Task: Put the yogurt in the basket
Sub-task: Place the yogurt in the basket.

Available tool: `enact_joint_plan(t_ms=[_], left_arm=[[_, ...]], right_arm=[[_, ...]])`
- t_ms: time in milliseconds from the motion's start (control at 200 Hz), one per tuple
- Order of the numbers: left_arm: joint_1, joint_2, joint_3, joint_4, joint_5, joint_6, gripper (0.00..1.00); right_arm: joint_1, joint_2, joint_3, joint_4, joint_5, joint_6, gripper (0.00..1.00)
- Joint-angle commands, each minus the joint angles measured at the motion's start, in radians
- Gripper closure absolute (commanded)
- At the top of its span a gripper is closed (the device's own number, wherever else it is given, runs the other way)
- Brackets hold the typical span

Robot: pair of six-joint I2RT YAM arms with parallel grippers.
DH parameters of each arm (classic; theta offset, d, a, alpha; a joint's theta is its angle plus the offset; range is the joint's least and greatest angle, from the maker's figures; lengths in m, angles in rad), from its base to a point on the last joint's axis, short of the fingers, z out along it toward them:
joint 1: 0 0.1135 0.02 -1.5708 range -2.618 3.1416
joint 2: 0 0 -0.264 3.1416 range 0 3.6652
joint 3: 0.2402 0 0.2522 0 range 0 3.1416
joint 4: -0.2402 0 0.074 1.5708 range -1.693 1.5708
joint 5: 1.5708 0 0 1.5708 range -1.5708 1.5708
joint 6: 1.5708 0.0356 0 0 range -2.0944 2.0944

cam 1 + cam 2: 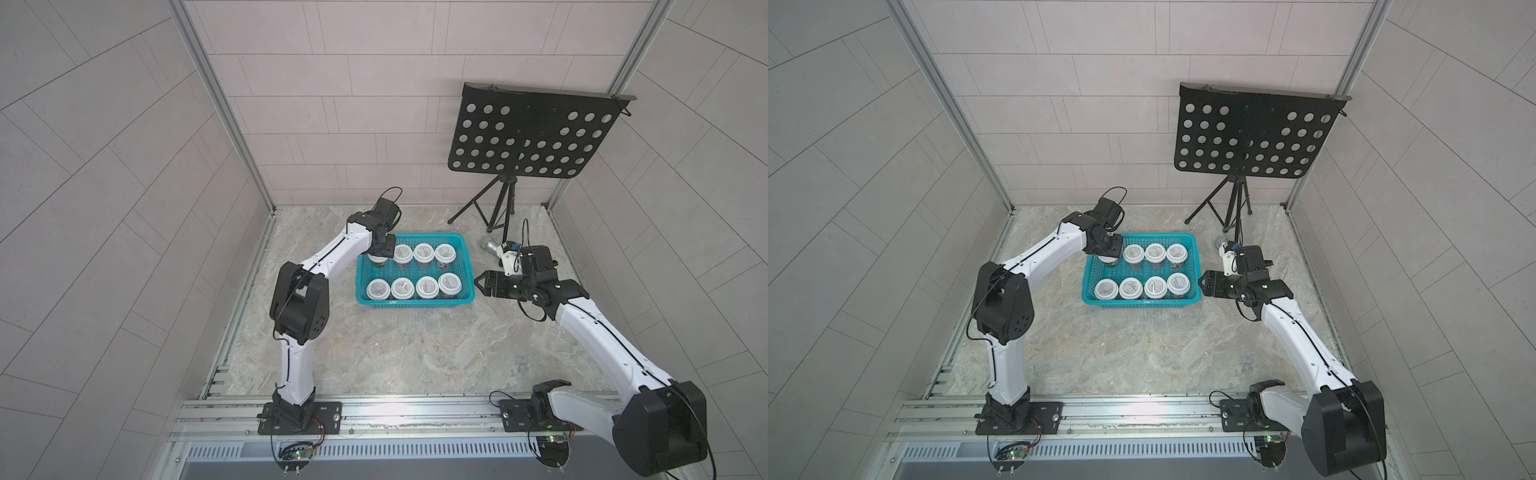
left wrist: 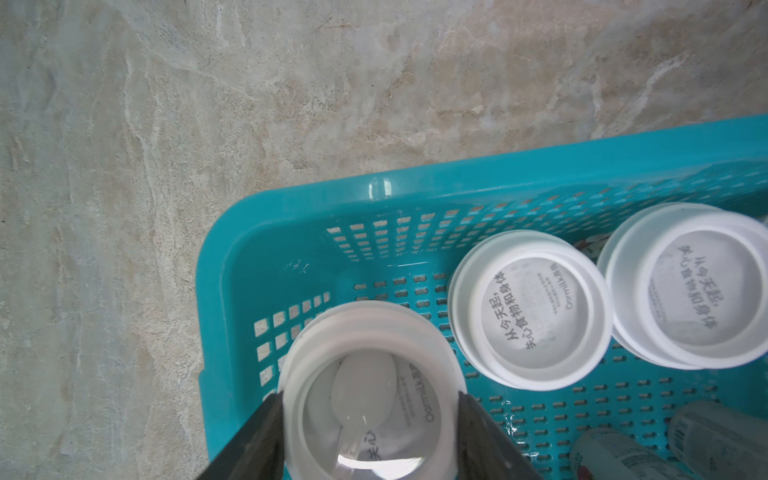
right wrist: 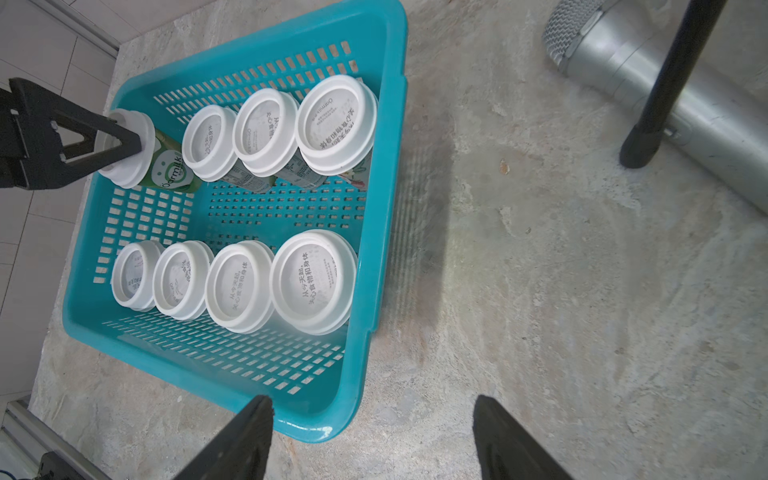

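The corner beside the neighbouring yogurt is free. Next I should lower my left gripper toward the basket bottom's open part at the far row's end (image 1: pixel 384 268) (image 2: pixel 404 289) and let go of the green-labelled yogurt's lid in that corner.
The teal basket (image 1: pixel 415 302) (image 1: pixel 1142 304) sits mid-table and holds several white-lidded yogurt cups (image 1: pixel 424 252) in two rows. My left gripper (image 1: pixel 380 255) (image 2: pixel 370 415) reaches into its far left corner, shut on the lid of a green-labelled yogurt (image 2: pixel 370 374) (image 3: pixel 166 166), one finger on each side. I cannot tell whether that cup rests on the basket floor. My right gripper (image 1: pixel 478 282) (image 3: pixel 372 401) hovers open and holding nothing just outside the basket's right wall (image 3: pixel 386 208), near its front corner.
A black perforated music stand (image 1: pixel 532 133) on a tripod stands at the back right; one leg (image 3: pixel 660 95) comes down close behind my right arm. A silver cylinder (image 3: pixel 727 137) lies on the stone floor beside it. Panel walls enclose the table.
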Motion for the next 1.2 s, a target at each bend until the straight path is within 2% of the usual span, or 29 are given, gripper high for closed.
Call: enact_joint_plan(t_ms=[0, 976, 1196], left_arm=[[0.010, 0.026, 0.035, 0.006, 0.008, 0.010, 0.38], [0.018, 0.126, 0.057, 0.047, 0.002, 0.016, 0.36], [0.018, 0.104, 0.052, 0.042, -0.016, 0.024, 0.25]], right_arm=[[-0.005, -0.007, 0.000, -0.018, -0.003, -0.001, 0.20], [-0.006, -0.008, -0.005, -0.022, -0.010, 0.004, 0.20], [-0.005, -0.006, -0.004, -0.021, -0.010, 0.003, 0.20]])
